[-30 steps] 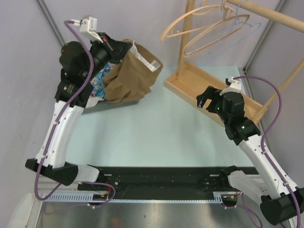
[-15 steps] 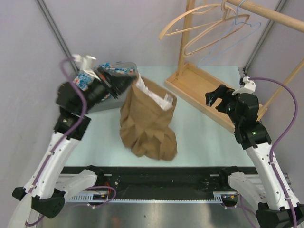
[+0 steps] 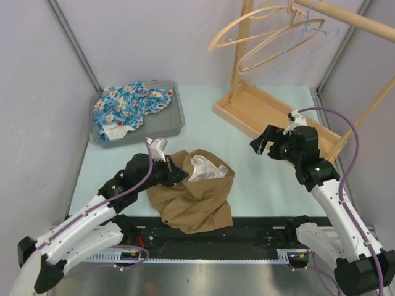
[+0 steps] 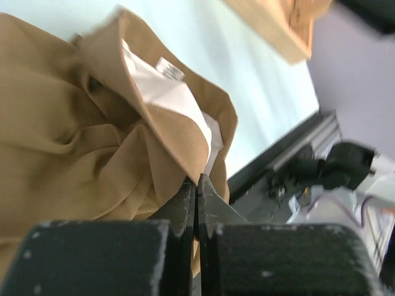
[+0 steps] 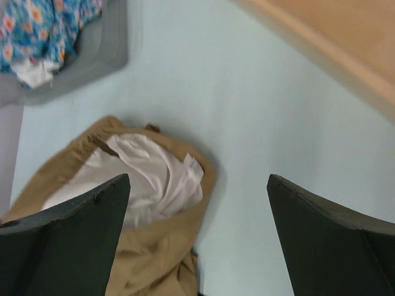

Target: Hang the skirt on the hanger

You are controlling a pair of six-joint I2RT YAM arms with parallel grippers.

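My right gripper is across the white lining from my left gripper and needs to lower next, to the left in the top view, onto the tan fold of the skirt's waistband, since that fold is free.
The brown skirt with white lining lies crumpled on the table near the front edge. My left gripper is shut on its waistband edge; the wrist view shows the fingers pinching the brown cloth. My right gripper is open and empty, hovering above the table right of the skirt; its wrist view shows the skirt below between the wide-spread fingers. Wooden hangers hang on the rack's rail at the back right.
A grey tray with a blue floral garment sits at the back left. The wooden rack's base lies at the right, its post and rail above. A black rail runs along the table's front edge.
My left arm has swung down and forward, carrying the skirt from the air near the tray to the table's front. My right gripper has lowered and moved slightly left.
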